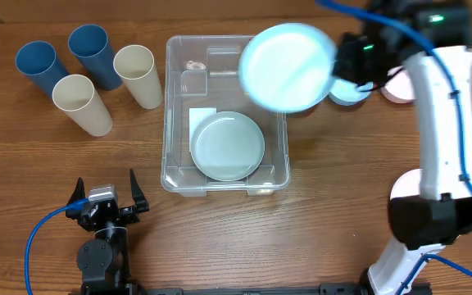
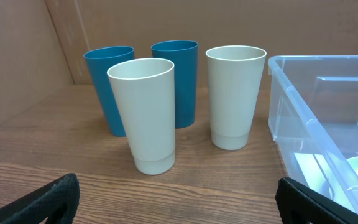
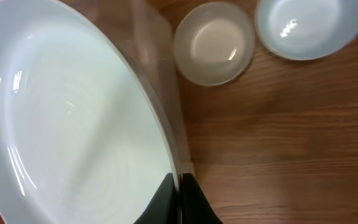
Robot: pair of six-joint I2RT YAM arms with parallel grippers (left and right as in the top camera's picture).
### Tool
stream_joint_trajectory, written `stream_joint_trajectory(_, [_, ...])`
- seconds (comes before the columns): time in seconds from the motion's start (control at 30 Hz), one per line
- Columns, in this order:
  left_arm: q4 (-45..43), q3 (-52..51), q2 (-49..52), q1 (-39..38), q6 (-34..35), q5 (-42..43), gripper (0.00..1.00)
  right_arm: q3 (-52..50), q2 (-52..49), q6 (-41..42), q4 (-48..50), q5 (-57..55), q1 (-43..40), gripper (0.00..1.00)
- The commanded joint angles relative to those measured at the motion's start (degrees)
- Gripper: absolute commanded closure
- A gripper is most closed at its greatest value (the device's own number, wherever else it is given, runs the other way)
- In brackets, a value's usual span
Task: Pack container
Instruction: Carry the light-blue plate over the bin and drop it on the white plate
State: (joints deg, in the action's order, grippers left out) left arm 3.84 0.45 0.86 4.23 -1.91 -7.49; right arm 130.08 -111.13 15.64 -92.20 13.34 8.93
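Note:
I need to move the light blue plate back and down into the container next, onto the pale green plate (image 1: 228,146), with my right gripper.
The clear plastic container (image 1: 173,98) sits mid-table with a pale green plate (image 1: 228,146) lying in it. Its far left corner shows in the left wrist view (image 2: 303,93). My right gripper (image 1: 342,59) is shut on the rim of a light blue plate (image 1: 288,67), held in the air over the container's far right corner. In the right wrist view the jaws (image 3: 180,186) pinch that plate's edge (image 3: 73,124). My left gripper (image 1: 105,197) is open and empty, resting low at the front left, facing the cups; its fingertips frame the wrist view (image 2: 179,199).
Two blue cups (image 1: 38,65) (image 1: 93,51) and two cream cups (image 1: 84,102) (image 1: 140,75) stand left of the container. A cream bowl (image 3: 214,43) and a light blue bowl (image 3: 306,25) sit on the table right of the container; a pink item (image 1: 400,86) lies behind the right arm.

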Motion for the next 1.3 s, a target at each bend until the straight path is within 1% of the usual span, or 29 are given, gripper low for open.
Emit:
stream_joint_trajectory(0.0, [-0.13,-0.17,-0.55,0.31,-0.92,0.5,0.0,-0.59,1.73,-0.79,0.11,-6.19,8.17,0.96])
stream_joint_trajectory(0.07, [-0.13,-0.17,-0.55,0.31,-0.9,0.5,0.0,-4.57,1.73,-0.28,1.79,-8.96,12.96,0.96])
stream_joint_trajectory(0.17, [-0.13,-0.17,-0.55,0.31,-0.92,0.5,0.0,-13.4,1.73,2.49,6.69,-9.84,16.17,0.96])
stream_joint_trajectory(0.27, [-0.13,-0.17,-0.55,0.31,-0.92,0.5,0.0,-26.01,1.73,2.6,13.51,-9.44,17.59,0.96])
stream_joint_trajectory(0.33, [-0.13,-0.17,-0.55,0.31,-0.92,0.5,0.0,-32.22,1.73,2.6,17.38,-9.38,18.23,0.96])
stream_joint_trajectory(0.4, [-0.13,-0.17,-0.55,0.31,-0.92,0.5,0.0,-37.07,1.73,2.32,21.75,-9.4,19.06,0.96])
stream_joint_trajectory(0.43, [-0.13,-0.17,-0.55,0.31,-0.92,0.5,0.0,-37.92,1.73,2.32,22.86,-9.42,19.26,0.96])
stream_joint_trajectory(0.67, [-0.13,-0.17,-0.55,0.31,-0.92,0.48,0.0,-39.45,1.7,2.14,29.35,-9.4,20.39,0.95])
stream_joint_trajectory(0.73, [-0.13,-0.17,-0.55,0.31,-0.92,0.5,0.0,-39.45,1.7,2.14,30.14,-9.2,20.37,0.92])
stream_joint_trajectory(0.77, [-0.13,-0.17,-0.55,0.31,-0.92,0.5,0.0,-39.45,1.7,2.12,30.25,-9.2,20.39,0.87])
stream_joint_trajectory(0.83, [-0.13,-0.17,-0.55,0.31,-0.92,0.5,0.0,-39.45,1.7,1.86,30.29,-8.9,20.39,0.62])
stream_joint_trajectory(0.87, [-0.13,-0.17,-0.55,0.31,-0.92,0.5,0.0,-39.45,1.7,0.11,30.4,-7.19,20.37,0.52])
stream_joint_trajectory(0.9, [-0.13,-0.17,-0.55,0.31,-0.92,0.48,0.0,-39.45,1.7,-1.18,30.45,-5.64,20.39,0.5])
stream_joint_trajectory(1.03, [-0.13,-0.17,-0.55,0.31,-0.92,0.5,0.0,-39.45,1.7,-1.14,30.42,-5.53,20.39,0.49])
stream_joint_trajectory(1.17, [-0.13,-0.17,-0.55,0.31,-0.9,0.48,0.0,-38.49,1.88,-0.85,29.2,-5.57,20.37,0.53])
stream_joint_trajectory(1.23, [-0.13,-0.17,-0.55,0.31,-0.92,0.48,0.0,-31.8,2.95,-0.87,23.32,-5.84,20.37,0.52])
stream_joint_trajectory(1.27, [-0.13,-0.17,-0.55,0.31,-0.92,0.5,0.0,-27.76,3.52,-0.83,20.15,-5.84,20.24,0.48])
